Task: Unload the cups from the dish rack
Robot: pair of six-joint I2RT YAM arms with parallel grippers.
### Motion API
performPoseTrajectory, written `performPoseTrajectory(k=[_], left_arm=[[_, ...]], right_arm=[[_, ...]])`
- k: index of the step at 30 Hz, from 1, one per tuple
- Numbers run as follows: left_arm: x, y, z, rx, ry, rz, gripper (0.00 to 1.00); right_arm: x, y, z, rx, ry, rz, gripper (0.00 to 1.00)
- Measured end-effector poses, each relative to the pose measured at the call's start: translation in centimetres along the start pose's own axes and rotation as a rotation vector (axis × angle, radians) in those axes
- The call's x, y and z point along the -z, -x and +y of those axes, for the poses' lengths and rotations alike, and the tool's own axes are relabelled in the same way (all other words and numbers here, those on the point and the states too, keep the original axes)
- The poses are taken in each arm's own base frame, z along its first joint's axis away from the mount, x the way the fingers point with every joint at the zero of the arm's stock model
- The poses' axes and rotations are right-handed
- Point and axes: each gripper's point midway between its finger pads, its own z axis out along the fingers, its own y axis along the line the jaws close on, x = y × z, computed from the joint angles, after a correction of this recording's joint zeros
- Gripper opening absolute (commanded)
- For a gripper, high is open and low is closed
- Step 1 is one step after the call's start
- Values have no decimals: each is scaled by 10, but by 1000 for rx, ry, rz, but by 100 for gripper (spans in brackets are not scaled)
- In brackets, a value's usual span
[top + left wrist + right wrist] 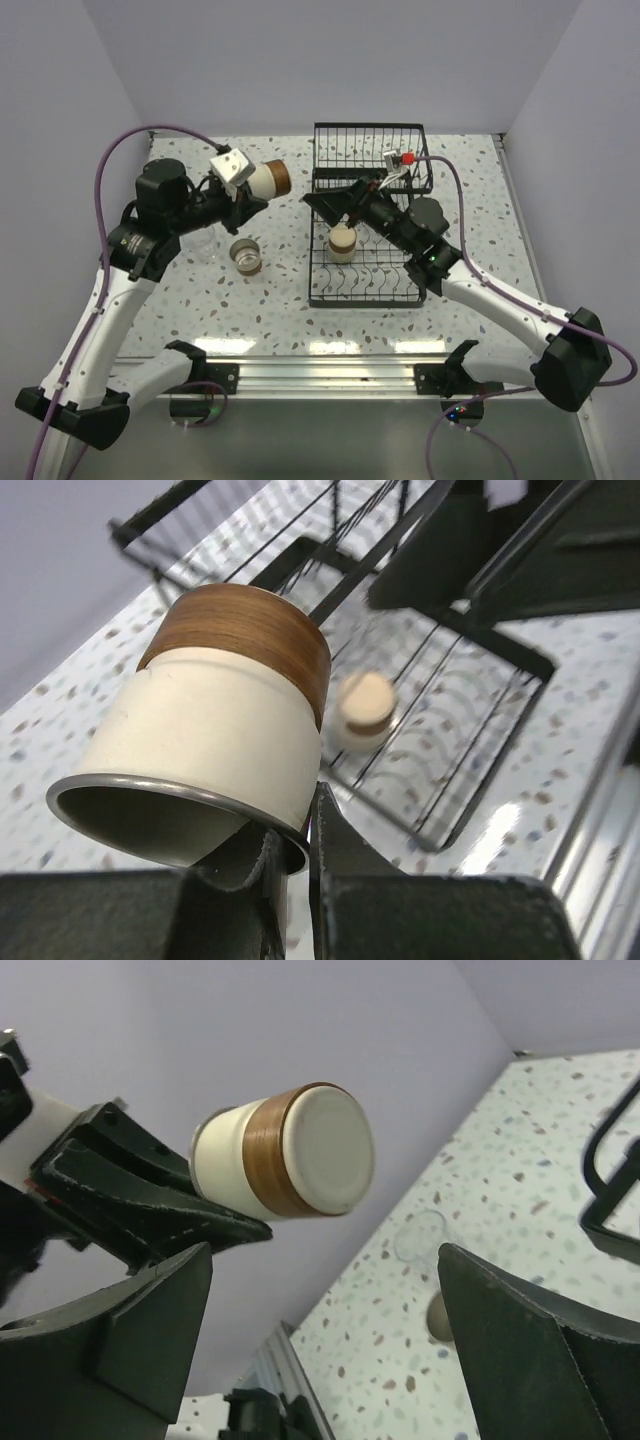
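Note:
The held cup hangs sideways, higher than the upright brown cup but not yet over its opening. My left gripper should next move over to it, tip and go down to let go of the held cup there.
A brown cup with a pale tan body hangs on its side in the air left of the dish rack. My left gripper is shut on its rim. In the left wrist view the fingers pinch the grey rim of that cup, one inside and one outside. My right gripper stands open over the rack's left edge, empty, facing the held cup. Another brown cup sits upside down in the rack, also seen as a blurred cup.
An upright brown cup and a clear cup stand on the speckled table left of the rack. The clear cup shows faintly between my right fingers. The rack's taller basket section is at the far end.

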Motion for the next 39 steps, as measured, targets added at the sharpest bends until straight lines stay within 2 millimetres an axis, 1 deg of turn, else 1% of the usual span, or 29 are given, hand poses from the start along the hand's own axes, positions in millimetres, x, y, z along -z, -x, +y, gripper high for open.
performPoseTrajectory(k=[4,7,12,13,15,18,22,26,29,33,39], left_arm=[[28,-36,26,-149,165,177,0],[45,-69,38,-233,217,337,0],[58,-147,49,-254,162,684,0],[57,-161,51,-248,142,749,0],[58,-180,56,-241,113,849,0],[59,-196,61,-243,96,938,0],[56,-208,69,-259,91,1012,0],[47,-219,68,-273,56,1066,0],[41,-225,64,-291,31,1098,0],[40,-234,63,-325,24,1153,0],[38,-252,69,-359,10,1262,0]], right_arm=[[12,-10,-21,62,-121,70,98],[22,-13,-32,114,-203,115,98],[39,-15,-48,190,-301,163,98],[42,-17,-53,204,-322,177,98],[50,-22,-62,225,-365,205,98],[59,-24,-71,251,-412,230,98],[67,-23,-74,272,-435,233,98],[70,-22,-74,282,-442,234,98],[73,-23,-79,290,-463,237,98],[81,-30,-87,291,-486,260,98],[87,-39,-96,288,-508,285,98]])
